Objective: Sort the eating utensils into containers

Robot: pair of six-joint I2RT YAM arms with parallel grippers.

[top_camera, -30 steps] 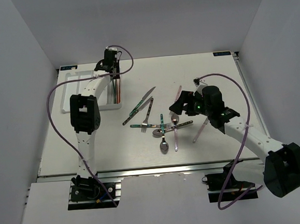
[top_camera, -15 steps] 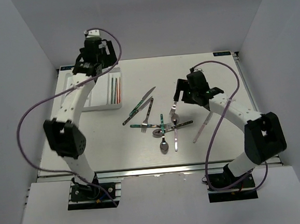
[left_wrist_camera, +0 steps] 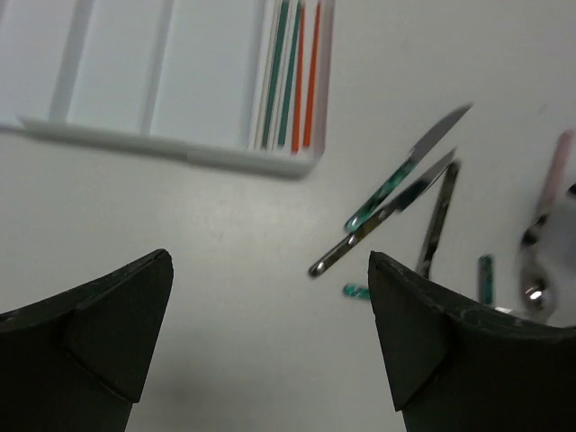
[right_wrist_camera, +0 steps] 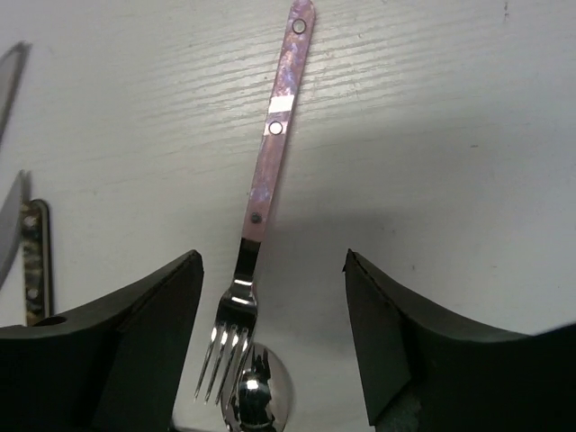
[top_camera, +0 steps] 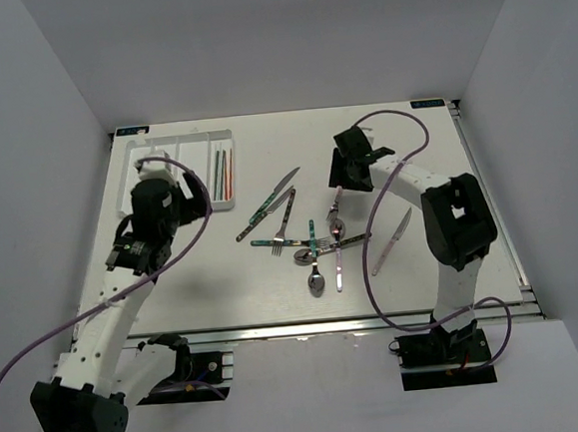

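My left gripper will turn next and reach to the right in the top view for the pink fork's handle, because the tray is far from my right gripper.
The eating utensils lie scattered mid-table: a teal-handled knife (top_camera: 273, 199) (left_wrist_camera: 405, 175), a dark-handled fork (top_camera: 287, 216) (left_wrist_camera: 438, 220), spoons (top_camera: 316, 279) and a pink-handled knife (top_camera: 391, 240). The containers are the compartments of a white tray (top_camera: 173, 207) (left_wrist_camera: 135, 142); red-orange and dark chopsticks (top_camera: 223, 173) (left_wrist_camera: 292, 76) lie in its rightmost one. My left gripper (top_camera: 163, 201) (left_wrist_camera: 270, 342) hangs open and empty over bare table near the tray's front right corner. My right gripper (top_camera: 346, 176) (right_wrist_camera: 270, 333) is open, its fingers on either side of a pink-handled fork (top_camera: 336, 210) (right_wrist_camera: 270, 153), not touching it.
The pink fork's tines rest against a spoon bowl (right_wrist_camera: 256, 396). A dark handle (right_wrist_camera: 34, 261) lies just left of the right gripper. Purple cables loop over both arms. White walls stand close round the table (top_camera: 444, 144).
My left arm has swung back from above the tray toward the near left, with its jaws now wide open. My right gripper has moved farther over the pink fork and its jaws have narrowed.
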